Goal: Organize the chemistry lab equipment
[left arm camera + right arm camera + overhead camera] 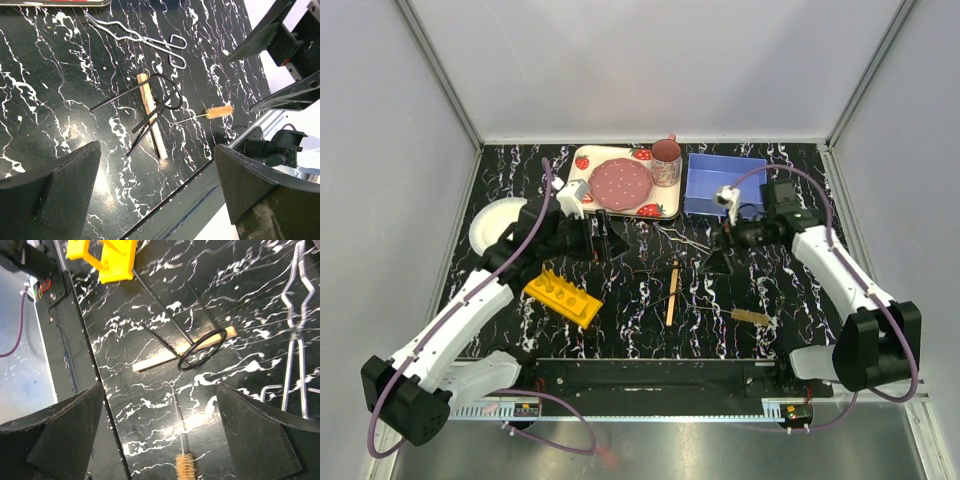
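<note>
My right gripper is clear of the stick as it goes down next, to the left in the top view, onto the rim of the black wire ring (pixel 165 92).
The yellow rack (pixel 563 296) lies at the front left, its corner in the right wrist view (pixel 107 257). The wooden stick (pixel 672 290) lies mid-table with a black wire ring (pixel 165 92) across it (pixel 200 347). The wire tongs (pixel 145 37) lie behind them (pixel 295 330). The tan-bristled brush (pixel 755 317) lies at the front right (pixel 186 467). My left gripper (pixel 600 240) is open and empty (pixel 160 200), left of the stick (pixel 151 115). My right gripper (pixel 720 250) is open and empty (pixel 160 440), above the brush's wire handle. No glass tubes show.
A strawberry-print tray (pixel 665 212) with a pink plate and cup stands at the back centre. A blue bin (pixel 725 195) sits to its right. A white plate (pixel 492 228) lies at the left edge. The table's front rail (pixel 200 200) runs along the front edge.
</note>
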